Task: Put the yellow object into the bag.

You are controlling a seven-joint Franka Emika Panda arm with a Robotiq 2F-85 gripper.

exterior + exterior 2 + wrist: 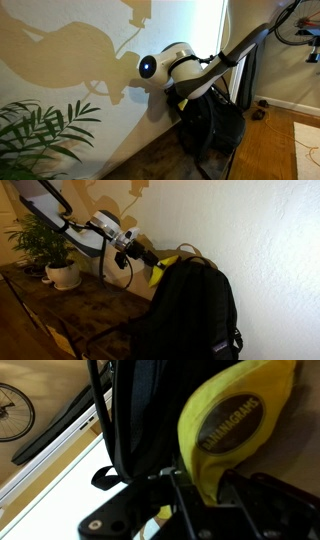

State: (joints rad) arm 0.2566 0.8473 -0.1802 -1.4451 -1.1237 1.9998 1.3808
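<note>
I will next move my gripper in and dip its fingers toward the bag's near top edge [173, 272] to let go of the yellow object, because it still sticks out there.
The yellow object [235, 420] is a soft bright yellow item with an oval brown label, and it fills the upper right of the wrist view. My gripper [205, 490] is shut on its lower end, one dark finger on each side. The bag [140, 410] is black, with straps hanging just left of the object. In both exterior views my gripper [148, 262] holds the yellow object [162, 270] right at the top of the upright bag [190, 310], beside its loop handle. In an exterior view my gripper [180, 97] is at the top of the bag [212, 125], and only a sliver of the yellow object [181, 101] shows.
A potted plant [50, 245] in a white pot stands on the wooden table [90, 305] behind the arm, and its leaves [40, 135] fill one corner. The white wall [260, 240] is close behind the bag. A bicycle wheel [12, 410] shows at the far left.
</note>
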